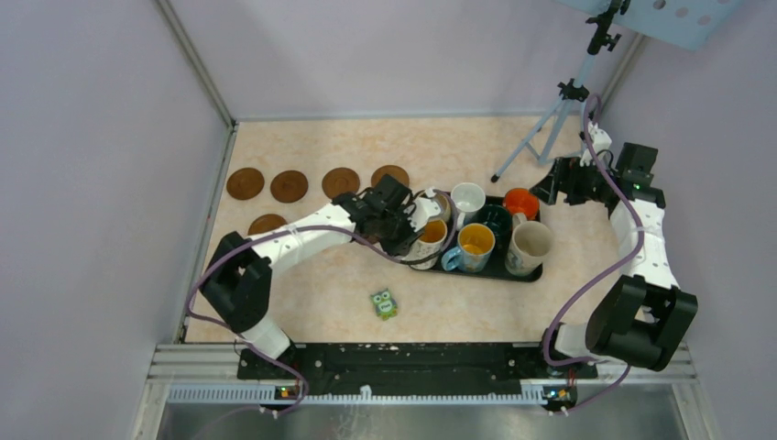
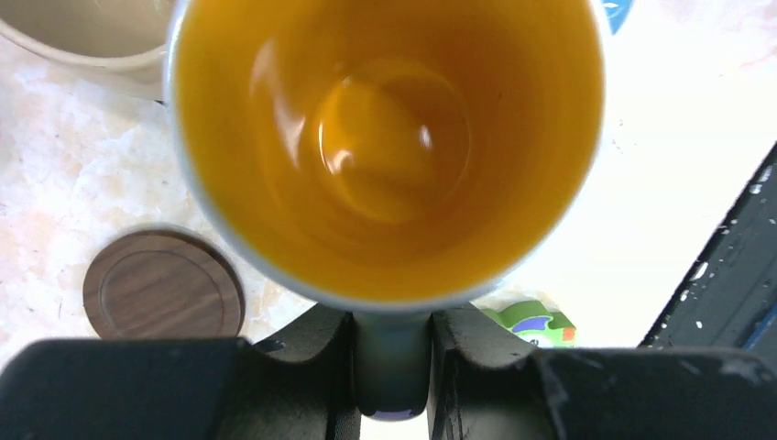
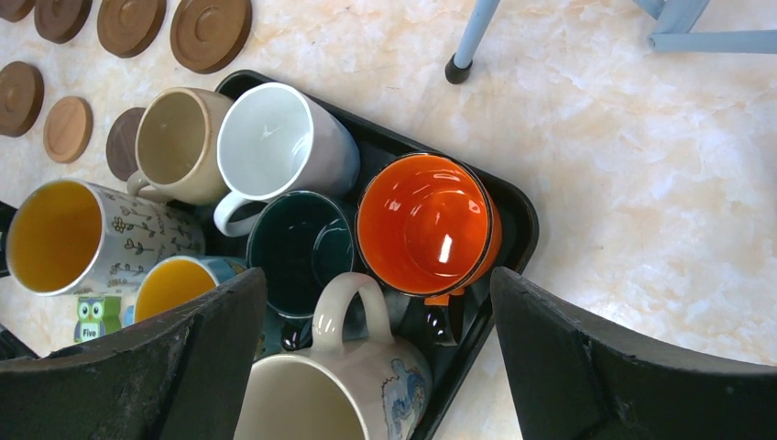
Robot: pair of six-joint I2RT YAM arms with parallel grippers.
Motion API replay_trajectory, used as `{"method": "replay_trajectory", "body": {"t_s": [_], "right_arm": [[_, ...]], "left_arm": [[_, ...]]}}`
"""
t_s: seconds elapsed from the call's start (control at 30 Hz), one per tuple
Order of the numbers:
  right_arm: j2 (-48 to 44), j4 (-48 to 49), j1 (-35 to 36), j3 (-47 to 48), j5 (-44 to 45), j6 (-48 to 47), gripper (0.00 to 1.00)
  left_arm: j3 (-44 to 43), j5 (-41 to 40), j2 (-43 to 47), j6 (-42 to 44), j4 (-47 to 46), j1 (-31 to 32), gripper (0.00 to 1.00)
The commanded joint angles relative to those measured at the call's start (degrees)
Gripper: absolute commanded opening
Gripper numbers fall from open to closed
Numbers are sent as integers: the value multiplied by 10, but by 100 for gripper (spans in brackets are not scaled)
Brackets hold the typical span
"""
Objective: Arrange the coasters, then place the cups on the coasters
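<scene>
My left gripper carries the held cup outward next, lowers it onto the far-row coaster nearest the tray and releases it, since that coaster lies bare.
My left gripper [image 1: 410,226] is shut on the handle of a cream cup with an orange inside [image 1: 429,236] at the left end of the black tray [image 1: 527,275]. In the left wrist view that cup [image 2: 385,147] fills the frame, and its handle sits between my left gripper's [image 2: 392,330] jaws. White [image 1: 468,196], orange-red [image 1: 520,202], dark green [image 1: 496,220], blue-handled [image 1: 475,243] and cream [image 1: 529,247] cups stand in the tray. Several brown coasters [image 1: 289,186] lie on the table to the left. My right gripper [image 1: 552,186] hovers open over the tray's right end, above the cream cup's handle [image 3: 341,307].
A small green owl figure [image 1: 384,303] lies on the table in front of the tray. A tripod leg [image 1: 541,137] stands at the back right. One coaster [image 2: 163,284] lies just left of the held cup. Walls close in the left, back and right.
</scene>
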State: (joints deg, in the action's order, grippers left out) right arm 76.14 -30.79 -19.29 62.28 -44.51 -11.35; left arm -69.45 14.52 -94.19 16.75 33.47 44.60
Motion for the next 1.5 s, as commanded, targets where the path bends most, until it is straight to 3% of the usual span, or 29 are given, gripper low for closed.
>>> {"method": "replay_trajectory", "body": {"t_s": [0.0,0.27,0.67,1.17,1.47], "right_arm": [[-3,16,-1,0,-12,-2,91],[0,17,-1,0,-12,-2,91],[4,17,-1,0,-15,-2,91],[7,13,-1,-4,-24,-3,91],[10,11,-1,-7,-29,-4,91]], "left_arm": [[-2,53,67,-12,-22,-17,0],[-4,156,113,-11,-34,-92,0],[-26,173,166,-31,-90,-199,0],[-90,86,52,67,-216,-232,0],[-110,22,-35,31,-278,-232,0]]}}
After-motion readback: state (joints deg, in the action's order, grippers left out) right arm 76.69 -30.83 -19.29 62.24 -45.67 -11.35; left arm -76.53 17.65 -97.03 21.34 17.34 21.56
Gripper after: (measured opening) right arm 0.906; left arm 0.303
